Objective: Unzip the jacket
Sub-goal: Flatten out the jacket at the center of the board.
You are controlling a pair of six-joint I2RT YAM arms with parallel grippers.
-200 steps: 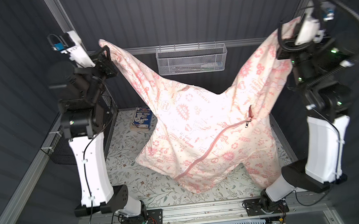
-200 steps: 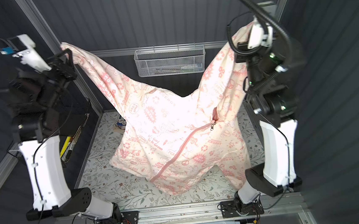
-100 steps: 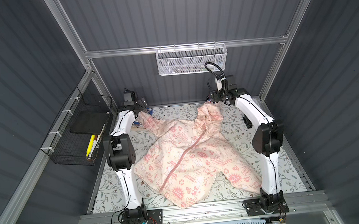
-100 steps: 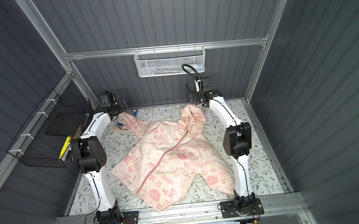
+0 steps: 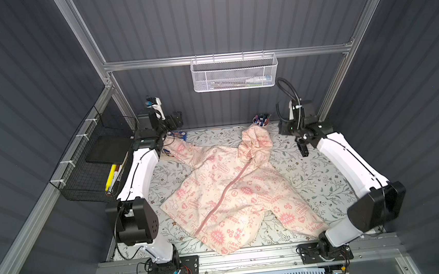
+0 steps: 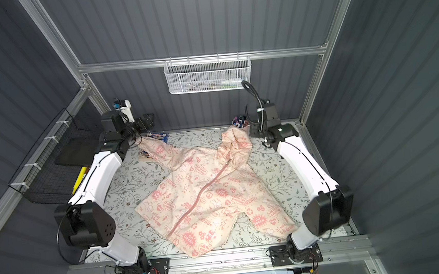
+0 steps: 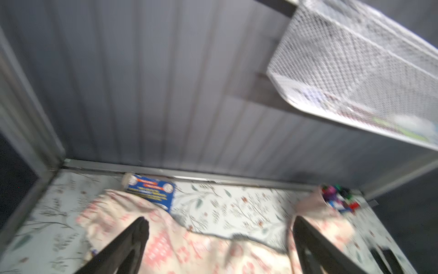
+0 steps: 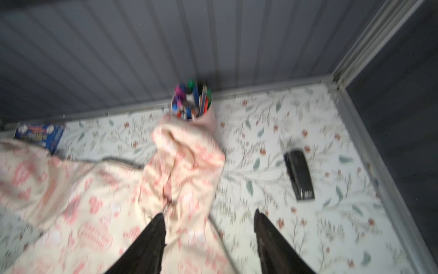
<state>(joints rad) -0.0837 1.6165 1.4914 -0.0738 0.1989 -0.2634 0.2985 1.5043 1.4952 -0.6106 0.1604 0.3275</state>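
Note:
My left gripper tilts downward next and lowers back onto the puckered fabric by the sleeve's root (image 5: 205, 163), which lies below and to the right of it. This gripper faces the back wall, hence the tilt.
The jacket (image 5: 233, 195) (image 6: 207, 197) lies flat on the flowered table, cream with pink prints. Its pink zipper (image 5: 225, 193) (image 6: 199, 195) runs closed up to the hood (image 5: 256, 140). My left gripper (image 5: 176, 118) (image 6: 148, 120) hovers at the back left over a sleeve end (image 7: 123, 213). In its wrist view the left gripper (image 7: 220, 227) is wide open with nothing held. My right gripper (image 5: 282, 130) (image 6: 255, 132) sits at the back right beside the hood. In its wrist view the right gripper (image 8: 209, 223) is open, with the hood's edge (image 8: 187, 161) lying below and between the fingers, not gripped.
A cup of markers (image 5: 261, 119) (image 8: 192, 102) stands behind the hood. A blue box (image 5: 178, 134) (image 7: 151, 192) lies by the sleeve. A black stapler-like object (image 5: 303, 149) (image 8: 299, 175) lies at the right. A white mesh basket (image 5: 233, 73) hangs on the back wall and a black wire basket (image 5: 100, 163) on the left.
A second ago both grippers held the jacket up high by one sleeve and the hood. It now lies on the table, both grippers have let go and opened, and the arms are low at the back.

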